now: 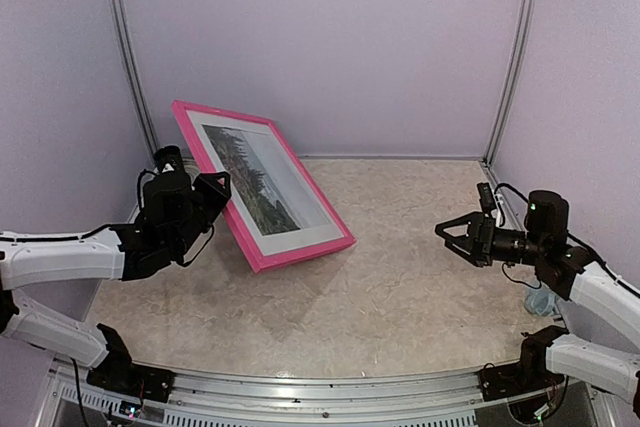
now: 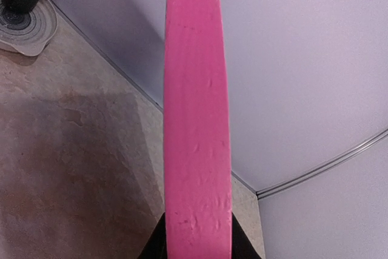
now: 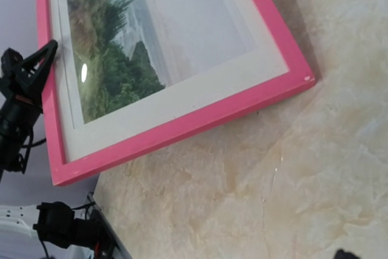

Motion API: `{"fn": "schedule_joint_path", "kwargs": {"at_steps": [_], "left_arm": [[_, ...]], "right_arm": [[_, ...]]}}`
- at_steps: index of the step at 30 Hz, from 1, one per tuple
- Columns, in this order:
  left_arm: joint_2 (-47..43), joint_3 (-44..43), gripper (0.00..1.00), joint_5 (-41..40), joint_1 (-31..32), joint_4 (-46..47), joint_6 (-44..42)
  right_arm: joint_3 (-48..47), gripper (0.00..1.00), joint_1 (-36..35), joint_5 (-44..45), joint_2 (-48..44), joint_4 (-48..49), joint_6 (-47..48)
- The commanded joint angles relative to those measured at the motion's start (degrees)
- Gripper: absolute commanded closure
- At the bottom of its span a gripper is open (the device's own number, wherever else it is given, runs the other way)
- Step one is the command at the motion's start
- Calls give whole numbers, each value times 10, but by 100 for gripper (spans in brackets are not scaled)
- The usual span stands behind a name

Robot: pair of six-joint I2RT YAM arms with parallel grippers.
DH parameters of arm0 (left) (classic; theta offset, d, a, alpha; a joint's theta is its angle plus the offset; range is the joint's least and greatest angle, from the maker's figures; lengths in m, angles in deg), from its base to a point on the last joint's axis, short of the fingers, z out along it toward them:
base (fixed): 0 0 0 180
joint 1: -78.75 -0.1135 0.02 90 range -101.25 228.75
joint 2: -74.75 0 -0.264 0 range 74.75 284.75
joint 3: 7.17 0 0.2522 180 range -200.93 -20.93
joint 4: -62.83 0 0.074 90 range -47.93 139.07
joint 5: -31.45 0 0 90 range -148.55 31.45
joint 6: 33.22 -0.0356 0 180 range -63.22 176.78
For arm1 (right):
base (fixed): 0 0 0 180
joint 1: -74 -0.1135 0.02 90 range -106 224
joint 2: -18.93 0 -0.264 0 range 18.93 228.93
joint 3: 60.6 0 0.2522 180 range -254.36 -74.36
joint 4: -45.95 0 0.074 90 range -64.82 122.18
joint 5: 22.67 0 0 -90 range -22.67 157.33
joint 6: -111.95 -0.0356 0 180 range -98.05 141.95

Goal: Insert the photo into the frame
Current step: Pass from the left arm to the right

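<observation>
The frame's raised, held edge comes down toward the table next as my left gripper lowers and draws back, since the photo [image 1: 256,177] sits inside the frame.
The pink-red frame [image 1: 300,243] is held tilted, its lower short edge slanting up off the table and its top leaning back toward the left wall. The photo [image 1: 256,177], dark trees and pale sky, sits inside it behind a white mat border. My left gripper [image 1: 214,188] is shut on the frame's left edge. In the left wrist view that pink edge [image 2: 197,119] runs up from between the jaws. My right gripper [image 1: 450,235] is open and empty, above the table well right of the frame. The right wrist view shows the frame [image 3: 182,124], the photo [image 3: 115,59] and the left gripper [image 3: 37,63].
Pale lilac walls with metal corner posts [image 1: 128,57] close in the beige table [image 1: 400,287] on three sides. A black cylinder on a round pale base [image 2: 24,10] stands at the table's far side in the left wrist view. A small bluish thing [image 1: 540,302] lies by the right arm.
</observation>
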State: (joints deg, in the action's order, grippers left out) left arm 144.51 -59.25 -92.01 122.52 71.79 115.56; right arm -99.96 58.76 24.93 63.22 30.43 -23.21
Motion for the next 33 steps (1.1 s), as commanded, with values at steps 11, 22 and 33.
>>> {"fn": "schedule_joint_path", "kwargs": {"at_steps": [11,22,33], "left_arm": [[-4,30,98,-41,28,129,109],[18,47,94,-86,78,98,182],[31,88,83,-105,103,112,228]], "right_arm": [[25,1,-27,17,58,53,-62],[21,1,-71,34,102,78,-105],[68,1,-146,60,174,230,-237]]}}
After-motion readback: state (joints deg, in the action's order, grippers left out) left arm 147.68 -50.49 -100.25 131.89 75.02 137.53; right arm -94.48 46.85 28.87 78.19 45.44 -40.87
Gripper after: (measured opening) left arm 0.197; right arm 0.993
